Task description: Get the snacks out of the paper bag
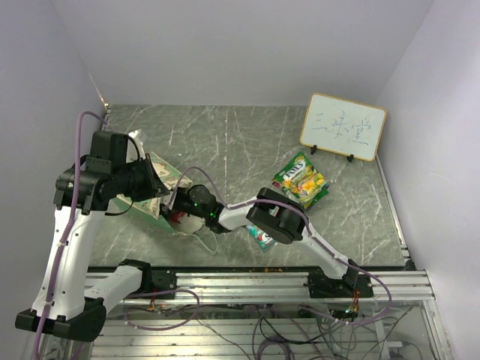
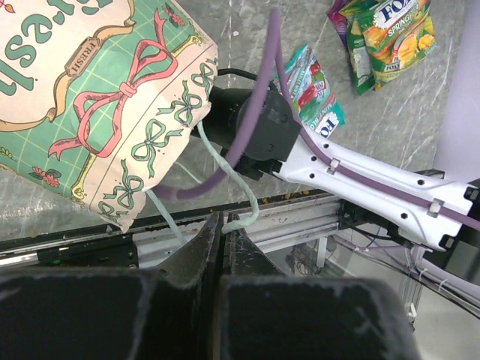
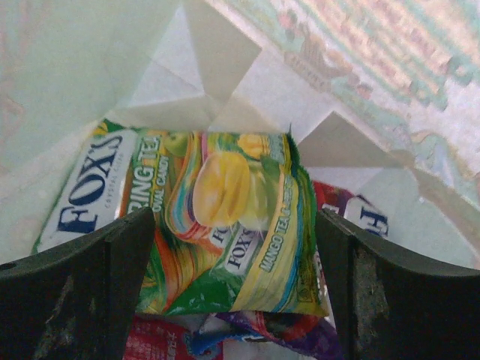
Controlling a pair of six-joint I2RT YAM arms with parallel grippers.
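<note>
The green-yellow packet is on top, so the robot's right gripper will next shift slightly outward and down onto its middle and then close there.
The mint-green paper bag lies tilted at the left of the table, and its bow-patterned side shows in the left wrist view. My left gripper is shut on the bag's thin string handle. My right arm reaches into the bag's mouth. Inside, my right gripper is open, with one finger on each side of a green-yellow candy packet. Purple and red packets lie under it. Outside the bag, a green-yellow packet and a teal-red packet lie on the table.
A tan-framed whiteboard stands at the back right. A metal rail runs along the near table edge. White walls enclose the table on the left, back and right. The right arm's purple cable crosses by the bag's mouth.
</note>
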